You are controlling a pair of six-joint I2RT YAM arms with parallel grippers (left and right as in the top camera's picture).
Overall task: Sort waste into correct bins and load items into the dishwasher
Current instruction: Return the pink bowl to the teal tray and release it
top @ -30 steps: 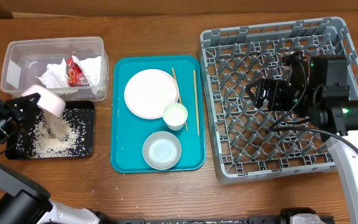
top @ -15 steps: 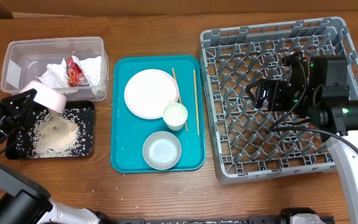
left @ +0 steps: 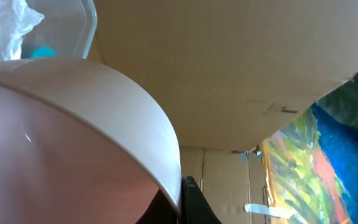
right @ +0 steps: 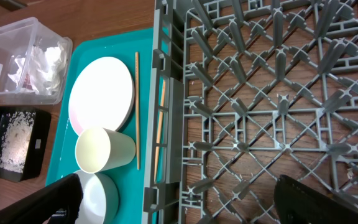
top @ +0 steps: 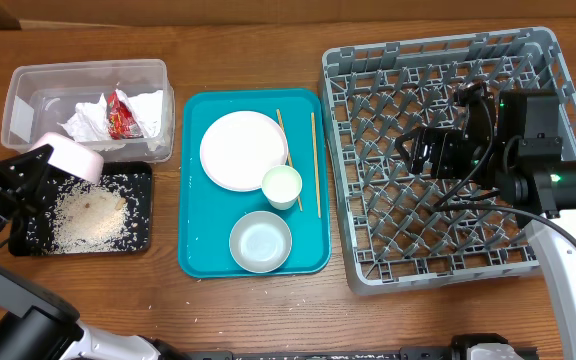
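My left gripper swings sideways and down next, levelling the bowl, then releases it. The reason is that the teal tray's bare patch (top: 206,211) lies lower, to its right in the overhead view.
My left gripper (top: 30,170) is shut on the rim of the small pink bowl (top: 66,157), held tilted over the black tray (top: 140,218), which holds a heap of white rice (top: 88,215). The bowl fills the lower left of the left wrist view (left: 61,130). The clear tub (top: 28,85) holds white napkins (top: 90,118) and the red-and-silver wrapper (top: 123,115). On the teal tray (top: 198,255) lie the round plate (top: 243,150), white cup (top: 281,186), grey-green bowl (top: 260,241) and two chopsticks (top: 315,165). My right gripper (top: 420,150) hangs open and empty over the grey dish rack (top: 438,235).
Brown wooden table all round. The teal tray sits between the bins and the rack. In the right wrist view the rack's pegs (right: 278,106) stand upright below my fingers, with the cup (right: 103,150) and plate (right: 101,93) to the left.
The rice has poured out of the pink bowl onto the black tray. My left gripper has drawn the bowl a little left and up. The right arm has not moved.
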